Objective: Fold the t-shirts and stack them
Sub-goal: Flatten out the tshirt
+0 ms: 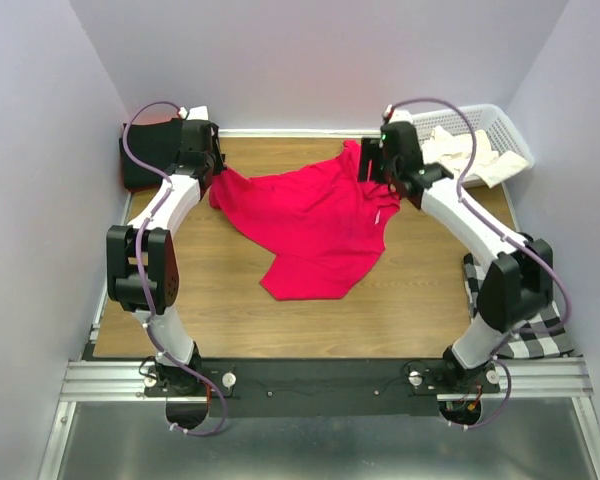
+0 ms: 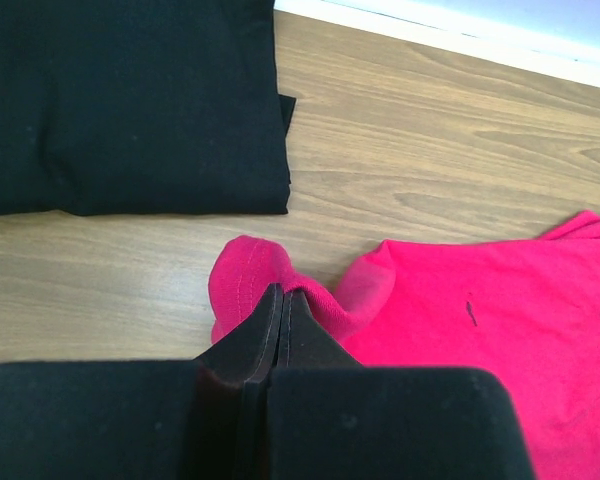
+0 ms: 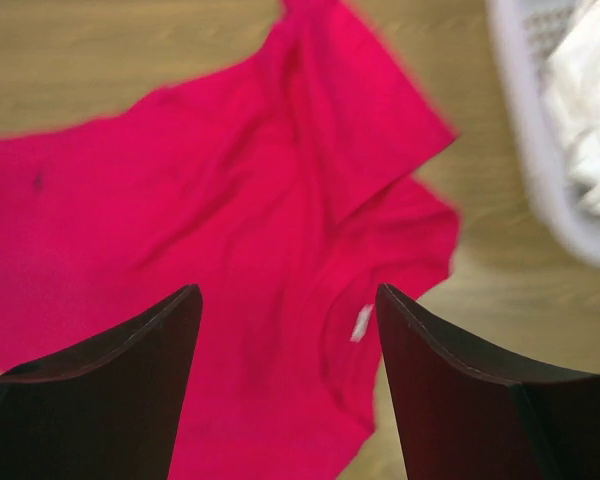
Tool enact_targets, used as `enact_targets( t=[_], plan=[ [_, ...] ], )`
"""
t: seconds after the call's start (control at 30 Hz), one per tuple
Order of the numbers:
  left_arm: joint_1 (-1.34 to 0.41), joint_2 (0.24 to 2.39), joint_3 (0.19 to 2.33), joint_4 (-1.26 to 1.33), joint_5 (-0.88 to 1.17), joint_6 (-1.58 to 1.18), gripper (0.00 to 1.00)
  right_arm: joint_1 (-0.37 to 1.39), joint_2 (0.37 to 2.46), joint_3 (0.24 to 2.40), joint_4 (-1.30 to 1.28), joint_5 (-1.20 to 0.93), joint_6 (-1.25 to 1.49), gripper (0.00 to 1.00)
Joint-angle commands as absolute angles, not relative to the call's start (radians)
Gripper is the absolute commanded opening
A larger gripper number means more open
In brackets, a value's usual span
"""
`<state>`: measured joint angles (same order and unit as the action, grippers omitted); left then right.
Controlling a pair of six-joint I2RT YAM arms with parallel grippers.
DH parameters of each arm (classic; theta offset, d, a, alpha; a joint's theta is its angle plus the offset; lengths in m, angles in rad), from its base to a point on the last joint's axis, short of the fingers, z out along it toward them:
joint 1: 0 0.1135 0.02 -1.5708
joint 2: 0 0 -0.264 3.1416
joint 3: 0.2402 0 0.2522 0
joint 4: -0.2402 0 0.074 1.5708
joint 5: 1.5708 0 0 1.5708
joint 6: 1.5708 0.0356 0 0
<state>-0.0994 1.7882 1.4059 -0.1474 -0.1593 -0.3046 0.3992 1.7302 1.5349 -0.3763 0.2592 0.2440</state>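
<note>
My left gripper already holds the opposite end of the red shirt. My right gripper will move back and down onto the shirt's near corner that faces the checked cloth.
A crimson-red t-shirt lies rumpled and spread across the middle of the wooden table. My left gripper is shut on a fold at its left edge; the left wrist view shows red fabric pinched between the closed tips of that gripper. My right gripper hovers over the shirt's back right part. In the right wrist view this gripper stands wide open with only the red shirt beneath it. A folded black t-shirt rests at the back left corner. Cream-white fabric fills the basket.
A white lattice basket stands at the back right corner, close to the right arm. A black-and-white checked cloth lies at the table's right edge beside the right arm's base. Grey walls close in on three sides.
</note>
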Motion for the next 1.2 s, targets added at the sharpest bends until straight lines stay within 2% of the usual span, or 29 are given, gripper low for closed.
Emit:
enact_targets(
  t=[0.0,0.33,0.63,1.03,1.1,1.17],
  plan=[
    [-0.095,1.778,1.394,-0.129,-0.132,-0.322,0.0,0.511,1.626,1.28,-0.456,0.15,0.425,0.77],
    [-0.095,1.758,1.378,-0.136,-0.176,-0.325,0.0,0.58,1.569,1.028,-0.44,0.023,0.581,0.7],
    [-0.095,1.733,1.364,-0.152,-0.202,-0.333,0.0,0.617,1.615,0.968,-0.436,-0.043,0.595,0.64],
    [-0.095,1.71,1.351,-0.164,-0.221,-0.324,0.0,0.627,1.692,0.965,-0.436,-0.048,0.614,0.63],
    [-0.095,1.707,1.351,-0.166,-0.227,-0.322,0.0,0.626,1.7,0.965,-0.437,-0.034,0.617,0.57],
    [-0.095,1.704,1.353,-0.169,-0.229,-0.321,0.0,0.626,1.715,0.974,-0.445,-0.023,0.615,0.35]
  ],
)
